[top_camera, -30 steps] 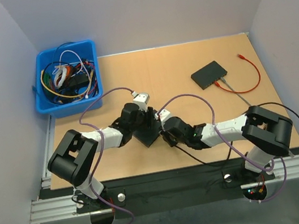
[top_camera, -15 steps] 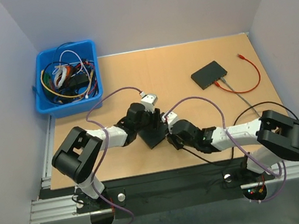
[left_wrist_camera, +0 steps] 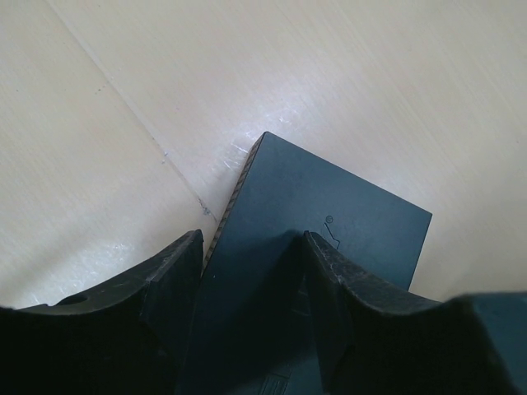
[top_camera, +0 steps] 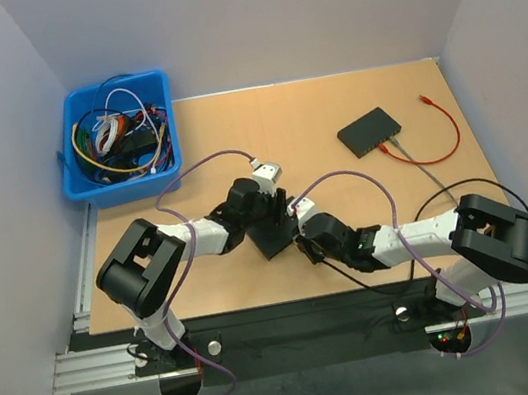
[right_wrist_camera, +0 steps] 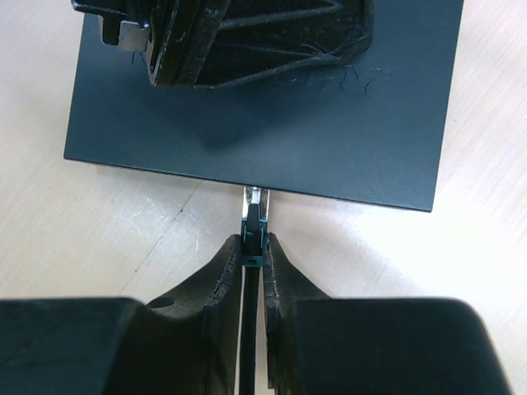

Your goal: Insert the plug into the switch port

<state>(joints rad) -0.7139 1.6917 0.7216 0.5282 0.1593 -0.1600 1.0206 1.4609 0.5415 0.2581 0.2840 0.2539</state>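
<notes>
The plug's tip already sits at the switch's near edge. My right gripper needs to push outward there, just outward of that edge, and let go of the plug.
A flat black switch is held mid-table. In the left wrist view my left gripper holds the switch, one finger beside its vented side edge and the other finger down on its top face. My right gripper is shut on the plug, a clear-tipped connector with a dark boot on a black cable. The plug's tip touches the switch's near edge; the port itself is hidden. From above, the left gripper and right gripper meet at the switch.
A second black switch box sits at the back right with an orange cable and a grey one plugged in. A blue bin full of tangled cables stands at the back left corner. Purple arm cables arch over both arms.
My left arm has swung right, bringing the switch along in its gripper. The right arm's elbow has shifted right while its gripper stays at the switch's near edge.
</notes>
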